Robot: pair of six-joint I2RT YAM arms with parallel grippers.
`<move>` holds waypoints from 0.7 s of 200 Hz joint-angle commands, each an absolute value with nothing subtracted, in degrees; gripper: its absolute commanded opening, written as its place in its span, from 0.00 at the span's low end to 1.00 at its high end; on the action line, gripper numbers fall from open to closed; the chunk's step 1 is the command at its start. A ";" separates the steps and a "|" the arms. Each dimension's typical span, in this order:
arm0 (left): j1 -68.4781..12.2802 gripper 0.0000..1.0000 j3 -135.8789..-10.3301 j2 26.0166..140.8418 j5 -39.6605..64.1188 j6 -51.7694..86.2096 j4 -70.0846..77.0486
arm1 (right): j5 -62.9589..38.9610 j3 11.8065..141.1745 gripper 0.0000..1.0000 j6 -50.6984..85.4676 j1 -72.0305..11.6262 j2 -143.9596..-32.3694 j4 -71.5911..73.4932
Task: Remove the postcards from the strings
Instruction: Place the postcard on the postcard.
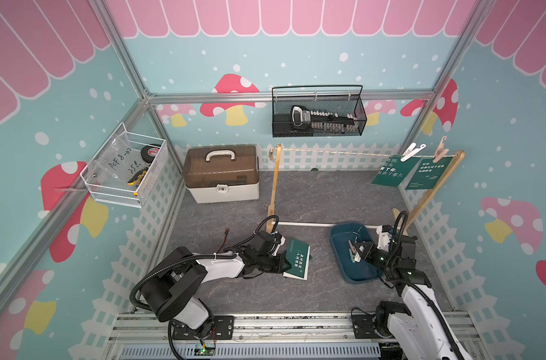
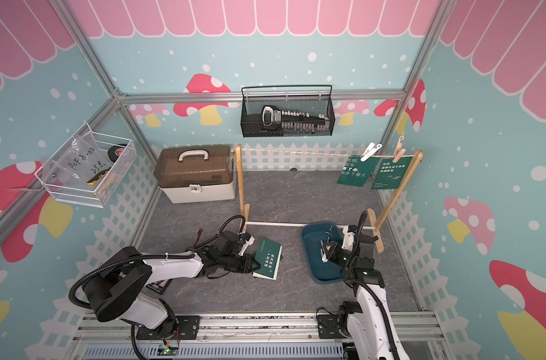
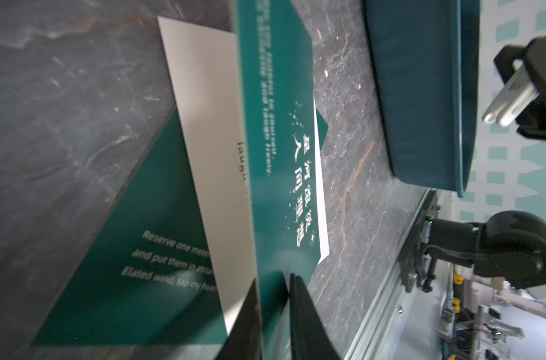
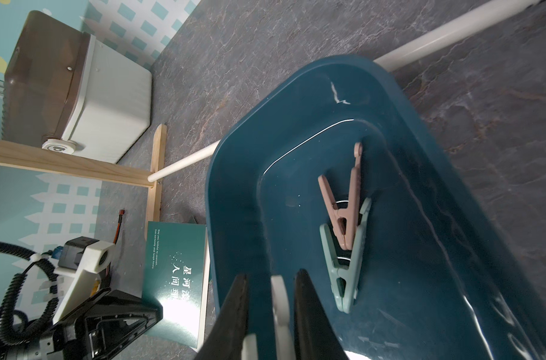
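Observation:
My right gripper comes down into the blue basin (image 4: 234, 156) next and releases the white clothespin. The basin's bare bottom beside the pink clothespin lies below its fingers.
Two dark green postcards (image 1: 387, 174) (image 1: 429, 173) hang at the right end of the beige string (image 1: 337, 152), held by a white clothespin (image 1: 413, 151) and a pink clothespin (image 1: 440, 151). On the floor lies a pile of postcards (image 1: 298, 258): a green one (image 3: 278, 93) over a white one (image 3: 203, 93) and another green one (image 3: 134, 249). My left gripper (image 3: 273, 280) is at the pile's near edge, jaws slightly apart with the top green card's edge between them. My right gripper (image 4: 270, 280) hangs over the blue basin (image 4: 234, 156), shut on a white clothespin (image 4: 279, 299).
A pink clothespin (image 4: 343, 199) and a green clothespin (image 4: 346, 261) lie in the basin. Wooden posts (image 1: 275, 187) (image 1: 433, 187) stand joined by a white rod (image 1: 303, 223). A toolbox (image 1: 222, 174) sits at the back left; a red cable (image 1: 225, 237) lies near my left arm. Wire baskets (image 1: 318, 112) (image 1: 125, 168) hang on the walls.

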State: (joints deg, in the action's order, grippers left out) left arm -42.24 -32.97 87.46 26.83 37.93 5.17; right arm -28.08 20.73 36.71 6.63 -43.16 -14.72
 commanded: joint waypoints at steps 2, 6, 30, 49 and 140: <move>-43.07 0.34 -32.98 84.50 22.32 37.95 1.71 | -26.85 19.95 0.04 37.09 5.98 -44.92 -11.31; -43.07 0.35 -32.96 84.32 22.18 37.89 1.39 | -26.77 19.87 0.05 37.11 5.90 -45.26 -11.02; -43.37 0.55 -33.17 83.77 21.71 37.29 -0.37 | -26.30 19.95 0.08 37.09 5.53 -47.01 -9.75; -44.13 0.84 -34.02 83.16 20.85 36.66 -2.50 | -26.20 20.04 0.11 37.09 5.15 -48.18 -8.98; -45.70 0.84 -37.56 75.73 13.63 34.21 -9.84 | -23.76 20.30 0.26 35.65 4.13 -50.86 -8.43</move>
